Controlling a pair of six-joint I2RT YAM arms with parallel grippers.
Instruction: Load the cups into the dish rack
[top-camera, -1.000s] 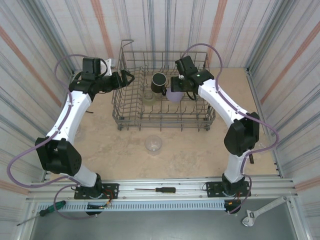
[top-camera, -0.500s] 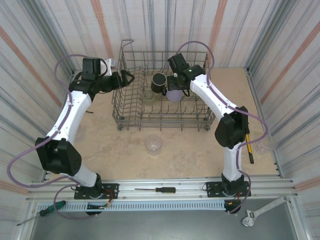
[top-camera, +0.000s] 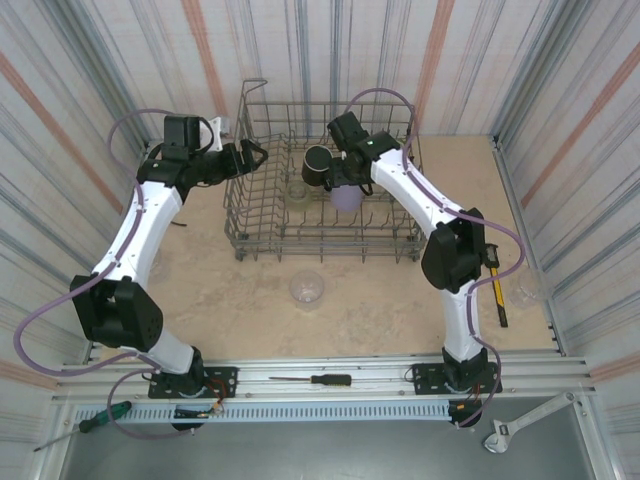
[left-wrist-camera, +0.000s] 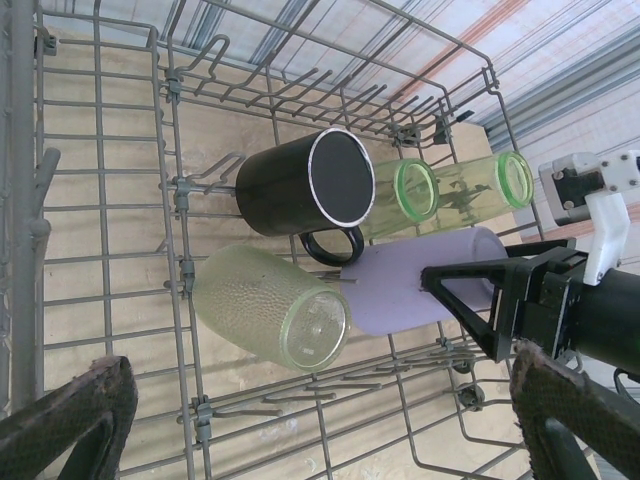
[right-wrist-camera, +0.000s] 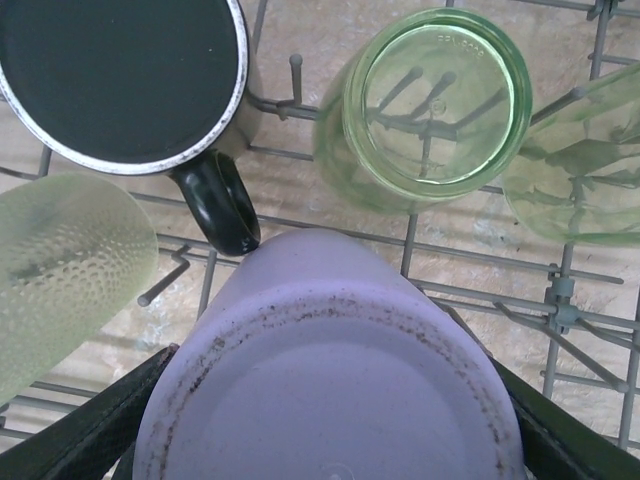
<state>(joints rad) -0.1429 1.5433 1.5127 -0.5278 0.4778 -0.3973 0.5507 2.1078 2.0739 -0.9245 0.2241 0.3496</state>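
Note:
I should next move my right gripper slightly down toward the textured tumbler and let go of the lavender cup, because the free rack wires (top-camera: 342, 211) beside the mug's handle are below my gripper.
The grey wire dish rack (top-camera: 330, 250) stands at the back of the table. Inside it lie a black mug (top-camera: 318, 165) (left-wrist-camera: 305, 185) (right-wrist-camera: 120, 75), a textured pale green tumbler (left-wrist-camera: 270, 305) (right-wrist-camera: 60, 265) and two smooth green tumblers (left-wrist-camera: 400, 195) (right-wrist-camera: 430, 105). My right gripper (top-camera: 345, 182) (right-wrist-camera: 325, 440) is shut on the lavender cup (top-camera: 346, 197) (left-wrist-camera: 410, 285) (right-wrist-camera: 330, 370), base up, low in the rack beside the mug's handle (right-wrist-camera: 215, 205). At the rack's left wall my left gripper (top-camera: 252, 155) (left-wrist-camera: 315, 430) hangs open and holds nothing. A clear cup (top-camera: 307, 288) sits on the table in front of the rack.
A second clear cup (top-camera: 527, 293) and a yellow-handled hammer (top-camera: 497, 290) lie at the table's right side. Two screwdrivers (top-camera: 315, 380) (top-camera: 100, 418) rest on the near rail. Striped walls close in the table.
My right arm has moved down a little with the lavender cup, keeping it close to the black mug. The left arm has stayed still.

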